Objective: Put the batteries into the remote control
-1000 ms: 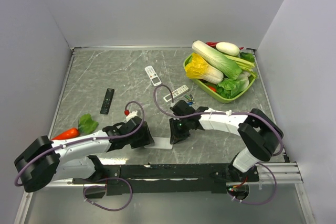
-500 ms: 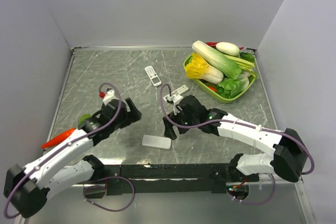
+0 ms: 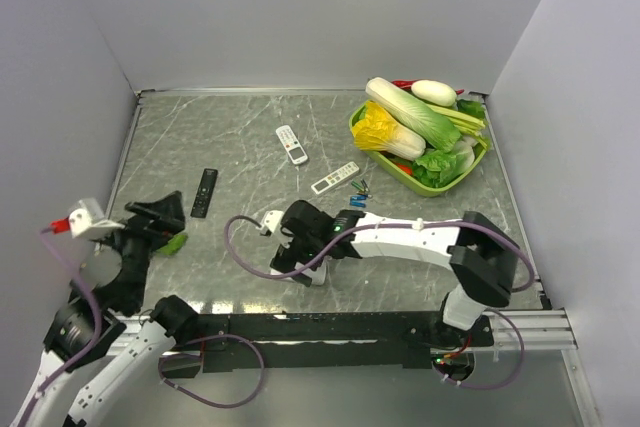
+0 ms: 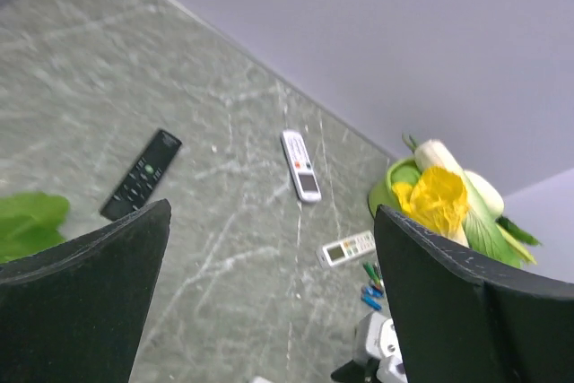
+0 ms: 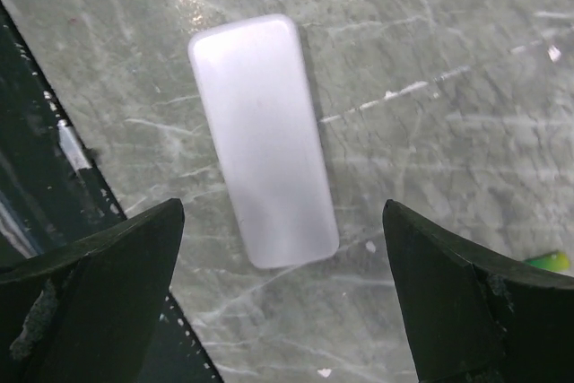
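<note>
I will lower my right gripper until its fingers are on both sides of the remote's long edges, then close on the white remote (image 5: 267,150), because it lies flat below and between them.
A plain white remote control (image 5: 263,136) lies flat on the marble table with no buttons showing, near the black front rail. My right gripper (image 5: 283,209) hovers open above its near end, touching nothing. In the top view, this gripper (image 3: 292,252) hides most of that remote. The batteries (image 3: 357,194), small blue and green cells, lie loose beside a white remote with a screen (image 3: 334,178). They also show in the left wrist view as batteries (image 4: 369,286). My left gripper (image 3: 150,219) is raised at the far left, open and empty.
Another white remote (image 3: 291,144) and a black remote (image 3: 204,192) lie further back. A green basket (image 3: 356,125) heaped with cabbage and other vegetables fills the back right. A green leaf (image 3: 176,243) lies under the left arm.
Both grippers have opened and let go of the plain white remote. The left arm has swung back to the far left and risen. The right gripper has shifted left over the remote.
</note>
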### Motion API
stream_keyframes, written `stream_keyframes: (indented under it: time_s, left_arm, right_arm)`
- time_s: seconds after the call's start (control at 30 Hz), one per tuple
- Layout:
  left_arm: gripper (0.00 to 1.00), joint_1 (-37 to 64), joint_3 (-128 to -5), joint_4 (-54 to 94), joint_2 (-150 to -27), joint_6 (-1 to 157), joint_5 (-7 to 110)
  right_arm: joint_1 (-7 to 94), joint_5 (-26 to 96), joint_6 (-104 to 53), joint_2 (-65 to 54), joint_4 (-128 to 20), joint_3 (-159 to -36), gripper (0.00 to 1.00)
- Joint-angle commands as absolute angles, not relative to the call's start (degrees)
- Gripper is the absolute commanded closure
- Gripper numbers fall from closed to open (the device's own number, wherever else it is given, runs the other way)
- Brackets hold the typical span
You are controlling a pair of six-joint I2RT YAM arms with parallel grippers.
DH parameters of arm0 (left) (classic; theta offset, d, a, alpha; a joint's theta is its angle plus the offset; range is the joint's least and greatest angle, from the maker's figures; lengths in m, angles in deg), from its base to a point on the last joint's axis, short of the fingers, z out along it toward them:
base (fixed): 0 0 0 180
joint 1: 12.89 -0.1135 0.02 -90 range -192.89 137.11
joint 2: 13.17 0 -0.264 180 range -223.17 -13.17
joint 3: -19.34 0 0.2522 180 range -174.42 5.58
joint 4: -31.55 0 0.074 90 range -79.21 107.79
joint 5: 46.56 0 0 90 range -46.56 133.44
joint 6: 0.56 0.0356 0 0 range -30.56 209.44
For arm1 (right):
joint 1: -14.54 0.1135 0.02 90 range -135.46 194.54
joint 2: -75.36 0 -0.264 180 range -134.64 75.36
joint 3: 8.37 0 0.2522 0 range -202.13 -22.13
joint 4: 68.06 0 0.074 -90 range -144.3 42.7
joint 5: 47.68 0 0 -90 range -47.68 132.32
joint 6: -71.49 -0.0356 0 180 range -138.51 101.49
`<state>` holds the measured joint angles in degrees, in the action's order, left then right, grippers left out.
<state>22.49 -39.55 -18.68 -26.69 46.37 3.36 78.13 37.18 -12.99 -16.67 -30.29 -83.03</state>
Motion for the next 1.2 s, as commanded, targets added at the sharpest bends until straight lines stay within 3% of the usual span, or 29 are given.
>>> stream_keyframes:
  time_s: [0.0, 0.4, 0.6, 0.93, 1.03, 1.17]
  left_arm:
    - [0.01, 22.4, -37.2, -16.6, -20.4, 54.1, -1.6]
    - [0.01, 22.4, -35.0, -16.1, -19.8, 56.1, -2.2]
    - [0.0, 22.4, -35.0, -15.8, -21.0, 56.7, -2.0]
    - [0.01, 22.4, -34.8, -16.0, -19.8, 56.4, -2.7]
    - [0.01, 22.4, -34.9, -16.2, -20.2, 56.1, -3.1]
    - [0.01, 22.4, -34.9, -16.2, -20.6, 56.0, -3.1]
  right_arm:
    - [79.8, 38.2, -8.0, -21.7, -26.7, -88.7, 0.0]
    - [81.6, 39.2, -8.3, -31.1, -25.4, -92.4, 0.01]
    - [81.5, 39.6, -9.3, -34.0, -24.8, -92.5, 0.08]
    - [81.2, 38.1, -10.7, -33.4, -23.8, -92.5, 0.52]
    - [80.2, 38.1, -12.3, -31.6, -23.7, -92.4, 0.61]
    - [78.3, 38.5, -15.2, -28.1, -24.3, -91.5, 0.66]
